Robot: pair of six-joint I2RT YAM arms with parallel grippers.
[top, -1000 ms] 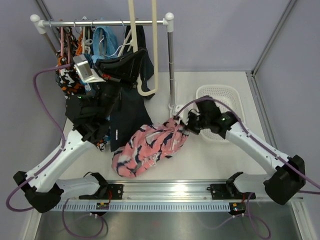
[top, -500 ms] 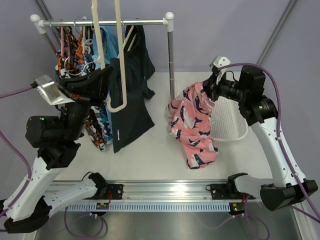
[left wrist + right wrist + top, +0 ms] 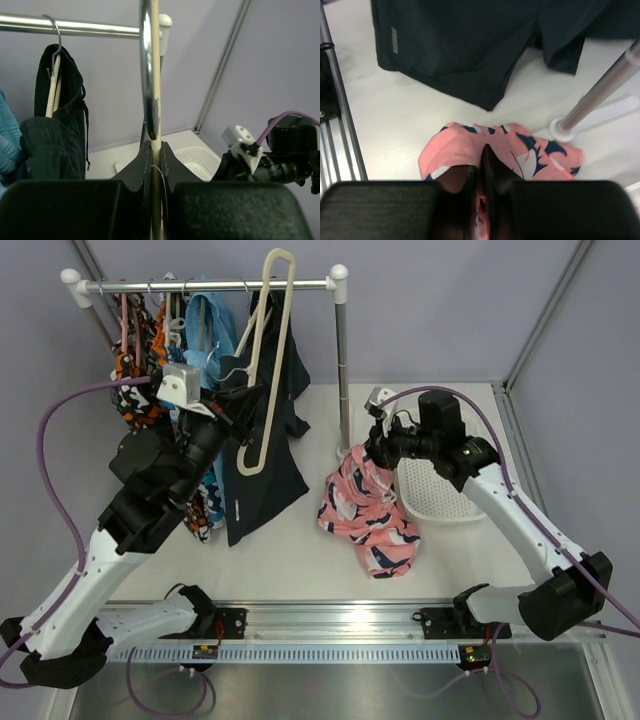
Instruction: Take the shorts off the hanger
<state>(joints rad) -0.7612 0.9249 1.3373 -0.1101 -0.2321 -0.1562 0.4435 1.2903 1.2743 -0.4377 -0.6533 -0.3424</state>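
The bare hanger should go outward in my left gripper past the navy shorts, hook onto the bar's empty end and be released there.
The pink shorts (image 3: 365,512) with navy and white blotches hang from my right gripper (image 3: 372,452), which is shut on their top edge; their lower part rests on the table. In the right wrist view the shorts (image 3: 520,155) spread below the shut jaws (image 3: 482,155). The cream hanger (image 3: 265,360) is bare and held upright by my left gripper (image 3: 238,412), in front of the rail. In the left wrist view the hanger (image 3: 155,100) stands clamped between the shut jaws (image 3: 155,155). The shorts and the hanger are apart.
A clothes rail (image 3: 200,285) at the back holds several garments: navy shorts (image 3: 255,475), an orange-black-white one (image 3: 135,390), a blue one (image 3: 210,325). Its right post (image 3: 342,370) stands beside the shorts. A white basket (image 3: 435,485) sits behind my right arm.
My right gripper has lifted the shorts higher. My left gripper has lowered the bare hanger and moved it slightly to the left.
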